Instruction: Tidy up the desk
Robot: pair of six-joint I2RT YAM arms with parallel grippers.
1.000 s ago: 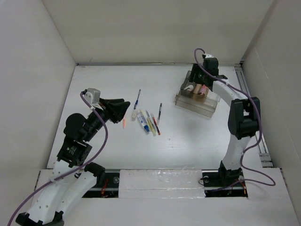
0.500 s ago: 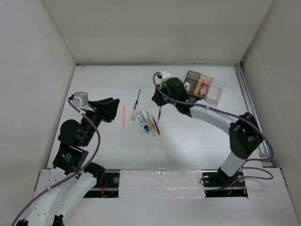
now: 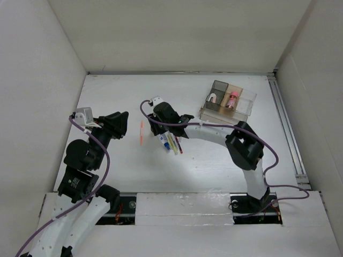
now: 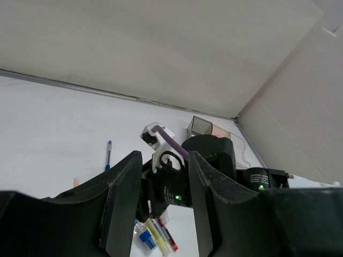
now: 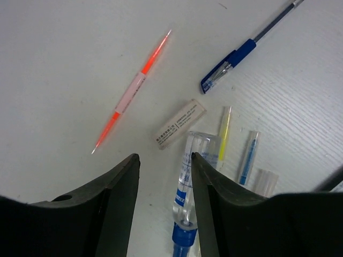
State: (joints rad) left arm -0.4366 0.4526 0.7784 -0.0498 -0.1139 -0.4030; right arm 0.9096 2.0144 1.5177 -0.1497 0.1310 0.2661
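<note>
My right gripper eases outward and down over the eraser's middle (image 5: 180, 123) next, because the small white eraser lies before my open fingers, past the marker's end.
On the white desk (image 3: 214, 160) lies a loose cluster of pens (image 3: 171, 142). My right gripper (image 3: 159, 124) hovers open and empty just above its left end. In the right wrist view the gripper (image 5: 163, 160) stands over a clear marker with a blue cap (image 5: 187, 193). A small white eraser (image 5: 180, 123), an orange pen (image 5: 131, 91), a blue pen (image 5: 241, 56) and a yellow pen (image 5: 225, 126) lie just beyond it. My left gripper (image 3: 120, 124) is open and empty, raised left of the orange pen (image 3: 141, 133). In its own view it (image 4: 164, 166) faces the right arm.
A clear compartmented tray (image 3: 244, 107) stands at the back right, holding a pink item (image 3: 232, 99) and a white item (image 3: 213, 98). White panels wall the desk. A metal rail (image 3: 284, 118) runs along the right edge.
My right arm has swung from the tray at the back right leftwards to above the pens. My left gripper has drawn back to the left.
</note>
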